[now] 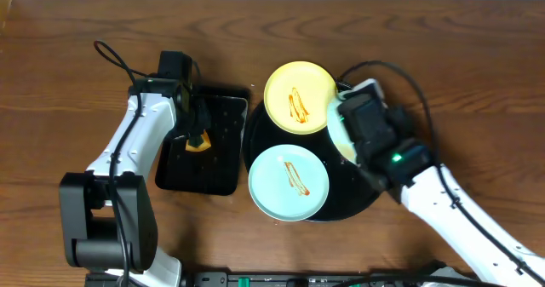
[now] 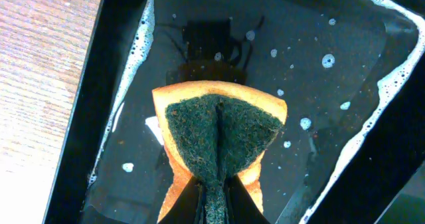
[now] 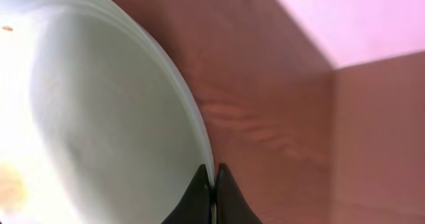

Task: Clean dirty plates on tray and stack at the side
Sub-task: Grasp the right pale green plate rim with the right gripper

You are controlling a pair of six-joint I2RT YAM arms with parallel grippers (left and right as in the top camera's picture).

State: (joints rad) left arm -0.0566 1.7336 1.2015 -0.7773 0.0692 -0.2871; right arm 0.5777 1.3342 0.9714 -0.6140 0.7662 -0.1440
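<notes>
The plate should go down onto the table, where the wood lies bare (image 1: 456, 127), after my right gripper next swings off the round tray, toward the right in the overhead view.
The round black tray (image 1: 362, 203) holds a pale yellow plate (image 1: 298, 97) at its far side and a mint-blue plate (image 1: 288, 183) at its near left, both with orange-brown sauce streaks. My right gripper (image 3: 214, 184) is shut on the rim of a third pale plate (image 3: 93, 117), tilted up at the tray's right side (image 1: 337, 125). My left gripper (image 2: 214, 191) is shut on a folded sponge (image 2: 219, 134), green scrub face out with orange edges, held over the rectangular black tray (image 1: 204, 142).
The rectangular tray (image 2: 332, 104) holds soapy water with foam along its edges. Brown wooden table (image 1: 477, 83) surrounds both trays. Cables run along the front edge (image 1: 341, 278).
</notes>
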